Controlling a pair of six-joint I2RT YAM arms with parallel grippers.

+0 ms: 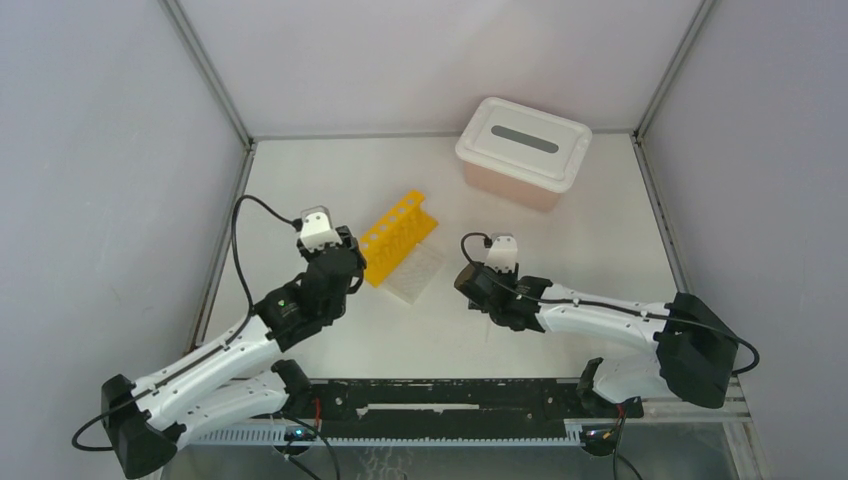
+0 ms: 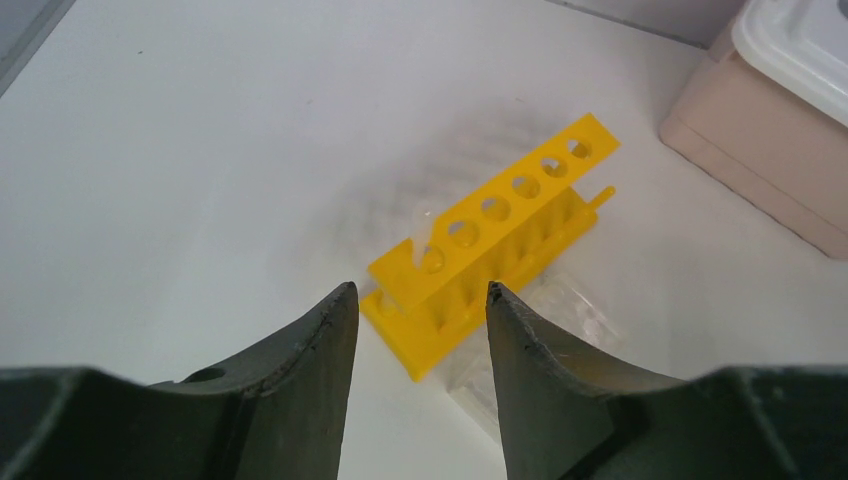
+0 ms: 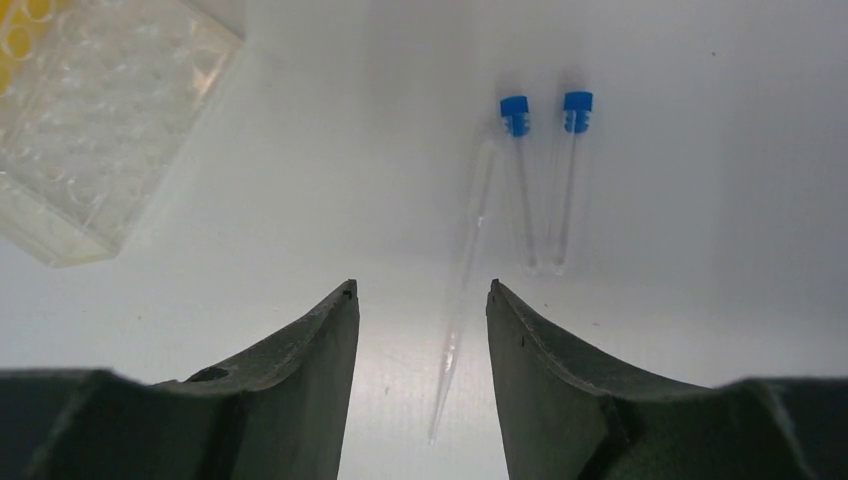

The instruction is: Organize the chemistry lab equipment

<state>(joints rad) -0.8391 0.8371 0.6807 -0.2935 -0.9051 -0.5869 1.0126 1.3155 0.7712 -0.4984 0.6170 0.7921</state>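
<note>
My right gripper moves down next with its fingers open onto the narrow end of the clear dropper. It should close only then, because that end still lies on the table below them.
The yellow tube rack (image 1: 399, 234) (image 2: 479, 221) lies on the table with its round holes empty but for a clear tube in the one at the near end. The clear grid rack (image 1: 417, 272) (image 2: 570, 322) (image 3: 100, 130) sits against its right side. My left gripper (image 1: 353, 268) (image 2: 420, 287) is open just short of the yellow rack's near end and touches nothing. In the right wrist view, two blue-capped tubes (image 3: 520, 180) (image 3: 568, 170) lie side by side, with a thin clear dropper (image 3: 470, 250) to their left. My right gripper (image 1: 468, 283) (image 3: 420, 285) hovers open over the dropper's tip, which lies on the table between its jaws.
The pink tub (image 1: 510, 185) (image 2: 740, 160) with its white slotted lid (image 1: 523, 140) (image 2: 800, 50) stands at the back right. Grey walls close in the table at the left, right and back.
</note>
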